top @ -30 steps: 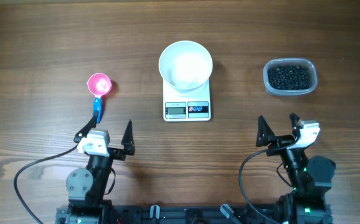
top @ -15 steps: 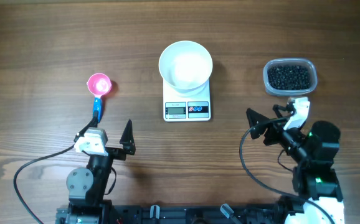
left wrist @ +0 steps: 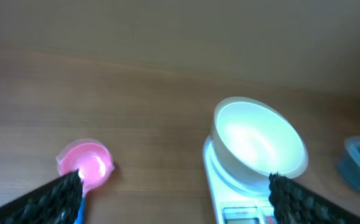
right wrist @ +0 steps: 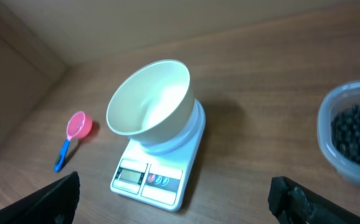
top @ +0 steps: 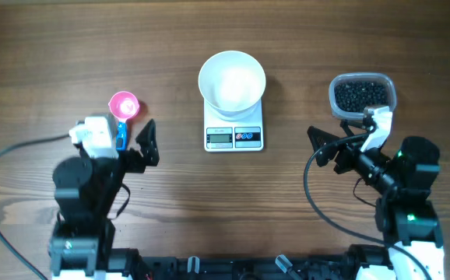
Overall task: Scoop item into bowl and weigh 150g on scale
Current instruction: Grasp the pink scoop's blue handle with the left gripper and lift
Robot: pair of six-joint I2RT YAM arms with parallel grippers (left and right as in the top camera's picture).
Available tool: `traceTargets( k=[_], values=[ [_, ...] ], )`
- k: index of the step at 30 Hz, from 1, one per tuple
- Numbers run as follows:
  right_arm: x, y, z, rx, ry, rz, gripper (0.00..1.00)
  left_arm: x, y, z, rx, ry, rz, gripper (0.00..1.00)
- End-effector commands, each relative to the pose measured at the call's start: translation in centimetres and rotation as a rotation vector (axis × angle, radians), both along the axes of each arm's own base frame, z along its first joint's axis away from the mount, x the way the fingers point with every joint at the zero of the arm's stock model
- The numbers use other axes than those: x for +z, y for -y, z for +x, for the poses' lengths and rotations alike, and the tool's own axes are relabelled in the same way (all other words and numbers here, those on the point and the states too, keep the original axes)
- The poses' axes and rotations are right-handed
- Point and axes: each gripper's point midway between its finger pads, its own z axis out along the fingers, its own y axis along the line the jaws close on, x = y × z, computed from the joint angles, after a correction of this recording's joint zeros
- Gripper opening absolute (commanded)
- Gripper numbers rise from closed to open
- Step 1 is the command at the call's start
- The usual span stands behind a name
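Note:
My left gripper moves outward past the blue handle and down onto the scoop's rim next, on the side away from the bowl [top: 232, 80], since the cup faces up.
The white bowl [top: 232, 80] stands empty on the white scale [top: 233, 137] at mid-table. Black beads [top: 360, 94] fill a clear plastic tub [top: 335, 99] on the right. A pink scoop [top: 124, 105] with a blue handle lies on the left. My left gripper [top: 124, 132] hovers open over the scoop's handle; the left wrist view has the scoop [left wrist: 86, 165] by the left finger [left wrist: 52, 200] and the bowl [left wrist: 261, 143] to the right. My right gripper [top: 340, 124] stands open just in front of the tub, angled left. Its wrist view holds the bowl [right wrist: 149, 102], scale [right wrist: 161, 174] and beads [right wrist: 357, 134].
The wooden table [top: 46, 47] carries only these things. Both arm bases and their cables [top: 7, 155] sit along the near edge. A wall or board rises at the left in the right wrist view [right wrist: 12, 93].
My left arm has reached forward from the near edge to over the scoop's handle. My right gripper has moved forward to the tub and turned left. Both stayed open.

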Motion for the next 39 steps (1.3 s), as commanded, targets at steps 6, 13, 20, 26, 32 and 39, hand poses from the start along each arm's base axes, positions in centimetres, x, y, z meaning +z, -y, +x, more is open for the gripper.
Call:
traceTargets(
  k=[6,13,20,26,32,39],
  values=[
    [4.3,0.2,1.7,0.046,-0.174,-0.066,1.0,3.5,3.5,5.0,-0.233,-0.293,-0.155,1.0],
    [5.6,1.7,3.4,-0.011,-0.378,-0.112,0.99,3.6,1.8,7.1,-0.242,-0.419,-0.28,1.0],
    [5.2,1.4,5.3,-0.038,-0.399,-0.034,1.0,1.5,-1.7,7.7,-0.07,-0.457,-0.137,1.0],
    [3.2,1.6,5.0,-0.02,-0.463,-0.077,1.0,-3.9,-8.0,9.0,0.206,-0.605,0.054,0.93],
    [1.1,1.7,4.7,0.008,-0.536,-0.108,1.0,-10.8,-11.4,11.7,0.236,-0.725,0.074,0.81],
    [0.7,2.0,4.6,-0.004,-0.554,-0.12,1.0,-15.5,-12.3,13.8,0.209,-0.764,0.1,0.7]
  ],
)
